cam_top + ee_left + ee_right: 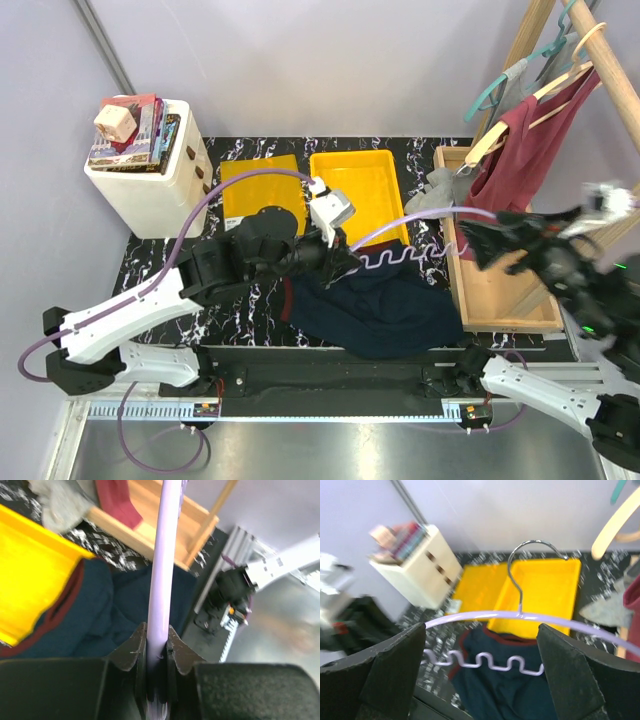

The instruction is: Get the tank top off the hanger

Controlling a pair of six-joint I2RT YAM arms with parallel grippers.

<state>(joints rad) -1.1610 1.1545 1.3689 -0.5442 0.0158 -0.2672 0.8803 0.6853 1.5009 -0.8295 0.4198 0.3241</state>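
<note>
My left gripper holds the hanger with the tank top off it, and next it will carry the hanger to the right in the top view onto the rack's wooden bar and release it.
The lavender wire hanger hangs bare in the air above the table. My left gripper is shut on its left arm; in the left wrist view the jaws clamp the lavender rod. The navy tank top with dark red trim lies crumpled on the table below the hanger. It also shows in the left wrist view and the right wrist view. My right gripper is open at the hanger's right end. Its fingers stand wide apart, with the hanger seen beyond them.
Two yellow trays lie behind the tank top. A wooden crate at the right carries a rack with a maroon garment on a wooden hanger and a grey cloth. A white cabinet with books stands at the back left.
</note>
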